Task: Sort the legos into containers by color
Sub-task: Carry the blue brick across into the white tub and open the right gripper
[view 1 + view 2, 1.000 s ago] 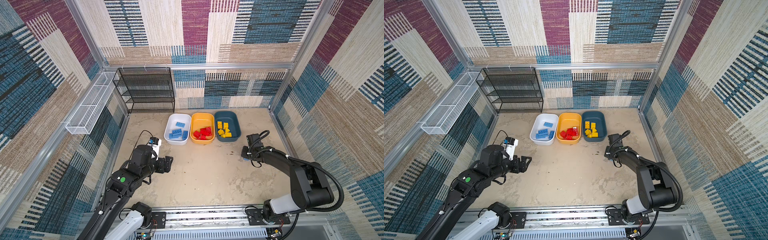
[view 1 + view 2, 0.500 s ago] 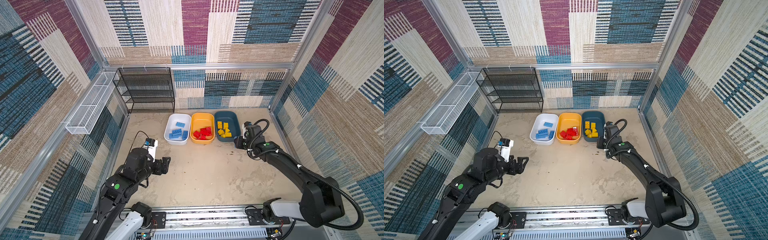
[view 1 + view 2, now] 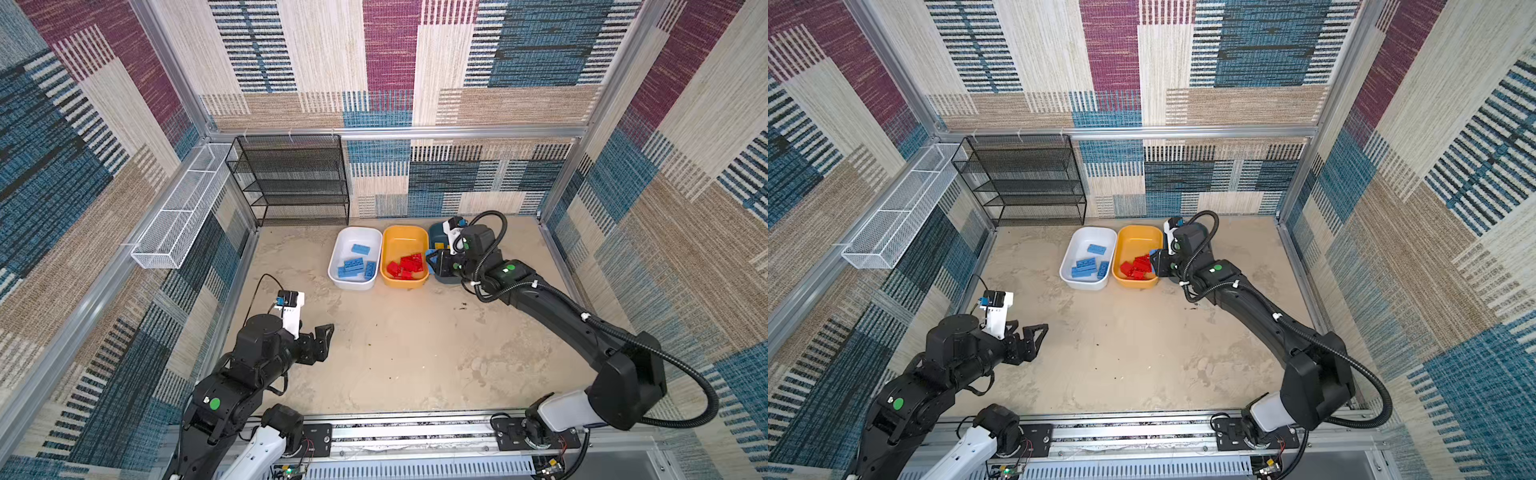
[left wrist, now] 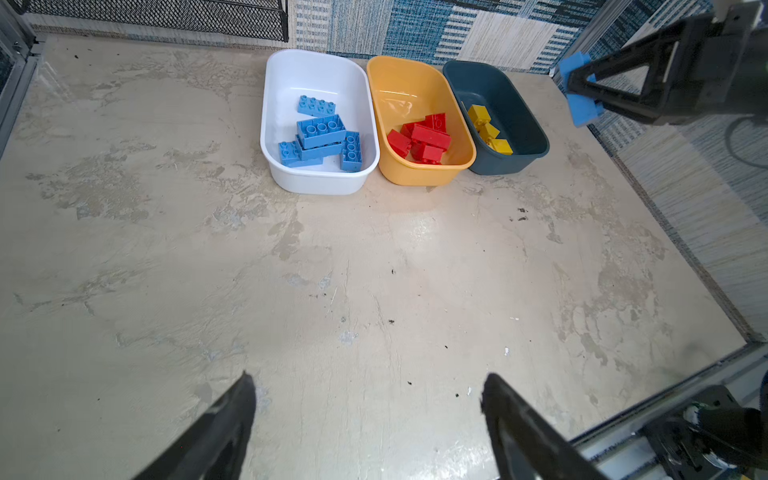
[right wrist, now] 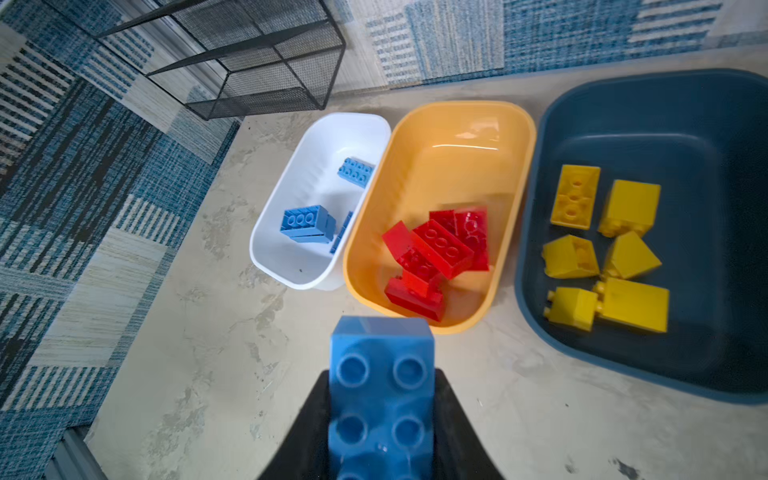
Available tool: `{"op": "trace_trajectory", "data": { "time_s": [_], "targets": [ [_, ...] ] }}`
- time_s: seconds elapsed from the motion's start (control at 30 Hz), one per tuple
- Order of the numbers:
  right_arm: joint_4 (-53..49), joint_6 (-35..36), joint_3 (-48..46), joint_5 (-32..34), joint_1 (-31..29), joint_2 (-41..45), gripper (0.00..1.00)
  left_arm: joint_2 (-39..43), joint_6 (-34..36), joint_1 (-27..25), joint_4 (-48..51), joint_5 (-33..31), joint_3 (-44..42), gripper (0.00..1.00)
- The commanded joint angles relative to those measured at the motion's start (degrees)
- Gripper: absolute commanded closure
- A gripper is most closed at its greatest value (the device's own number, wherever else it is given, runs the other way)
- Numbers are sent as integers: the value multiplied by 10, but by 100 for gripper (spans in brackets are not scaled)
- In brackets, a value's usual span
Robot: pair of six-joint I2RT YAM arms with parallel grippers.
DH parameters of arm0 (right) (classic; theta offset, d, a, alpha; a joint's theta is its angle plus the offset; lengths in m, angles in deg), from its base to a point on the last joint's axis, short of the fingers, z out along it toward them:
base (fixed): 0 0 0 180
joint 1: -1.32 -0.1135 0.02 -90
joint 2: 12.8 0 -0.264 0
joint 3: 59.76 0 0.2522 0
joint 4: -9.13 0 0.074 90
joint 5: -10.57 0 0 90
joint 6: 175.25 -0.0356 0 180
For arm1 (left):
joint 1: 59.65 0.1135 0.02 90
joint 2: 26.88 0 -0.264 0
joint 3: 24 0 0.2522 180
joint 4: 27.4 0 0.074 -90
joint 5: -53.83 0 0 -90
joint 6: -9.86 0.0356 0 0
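The white tub already has the blue legos in it, so I should next move my right gripper across the yellow-orange tub [image 4: 399,83] and let go of the lego inside the white tub.
Three containers stand side by side at the back: a white tub [image 4: 316,75] with several blue legos [image 4: 321,131], a yellow-orange tub [image 4: 399,83] with red legos [image 4: 430,137], and a dark teal tub [image 4: 490,87] with yellow legos [image 5: 631,303]. My right gripper [image 5: 381,376] is shut on a blue lego [image 5: 381,399] and hangs by the near ends of the yellow-orange and teal tubs [image 3: 434,264]. In both top views the right arm hides most of the teal tub [image 3: 436,235]. My left gripper [image 4: 365,395] stands open and empty over bare floor at the front left [image 3: 322,338].
A black mesh shelf rack [image 3: 291,183] stands against the back wall, left of the tubs. A long white wire basket [image 3: 183,208] hangs on the left wall. The metal base rail [image 3: 407,432] runs along the front edge.
My right arm has swung from the right side of the floor back and leftward to the tubs, carrying the blue lego. My left arm has drawn back toward the front left, still open.
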Motion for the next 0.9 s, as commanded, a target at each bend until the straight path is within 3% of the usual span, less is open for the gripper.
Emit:
{"op": "trace_trajectory", "data": {
  "time_s": [0.0,0.33,0.87],
  "targets": [
    [22,-4,38,-9,-16,-39,73,3,-13,0,0,-7,-3,14],
    [25,-8,194,-29,-47,-215,74,6,-2,0,-16,-6,-18,14],
    [-76,0,584,-52,-58,-545,74,-5,2,0,-19,-3,-21,14]
  ]
}}
